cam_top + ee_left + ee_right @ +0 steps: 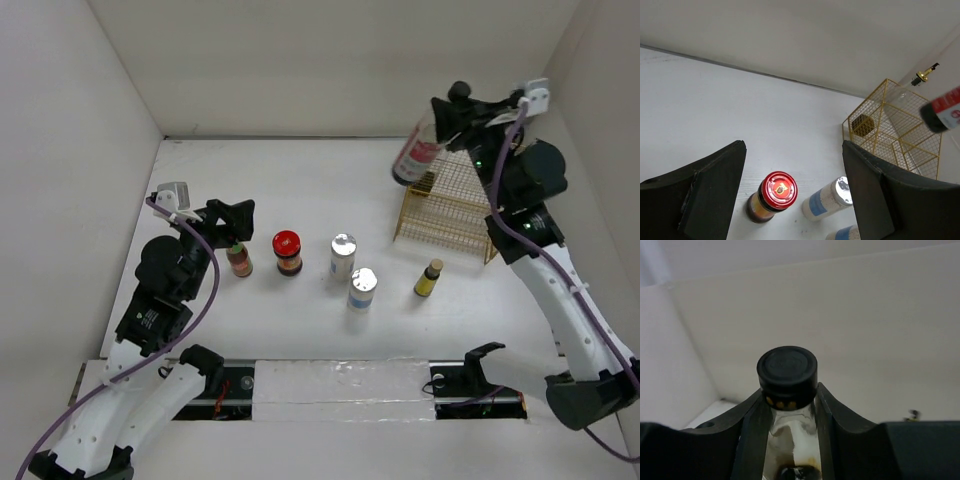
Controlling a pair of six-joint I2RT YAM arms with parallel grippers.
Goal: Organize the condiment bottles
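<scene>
I will move my right gripper to the right in the top view next, then down, and let go of the black-capped bottle in the basket's back section [458, 178], because there is room beside the gold spout.
My right gripper [440, 125] is shut on the neck of the black-capped sauce bottle [414, 155], holding it tilted in the air at the basket's far left corner; its cap shows in the middle of the right wrist view [787, 371]. My left gripper [238, 218] is open and empty just behind the small red-labelled bottle [239, 260]. To its right stand the red-lidded jar [287, 252], two silver-topped cylinders [343, 256] [361, 288] and the small yellow bottle [429, 279]. The left wrist view shows the jar [772, 197], a cylinder [827, 200] and a gold spout [924, 76] on a bottle in the basket.
The gold wire basket [445, 205] stands at the back right, below the held bottle, and also shows in the left wrist view [890, 127] with something dark inside. White walls close the table at the back and both sides.
</scene>
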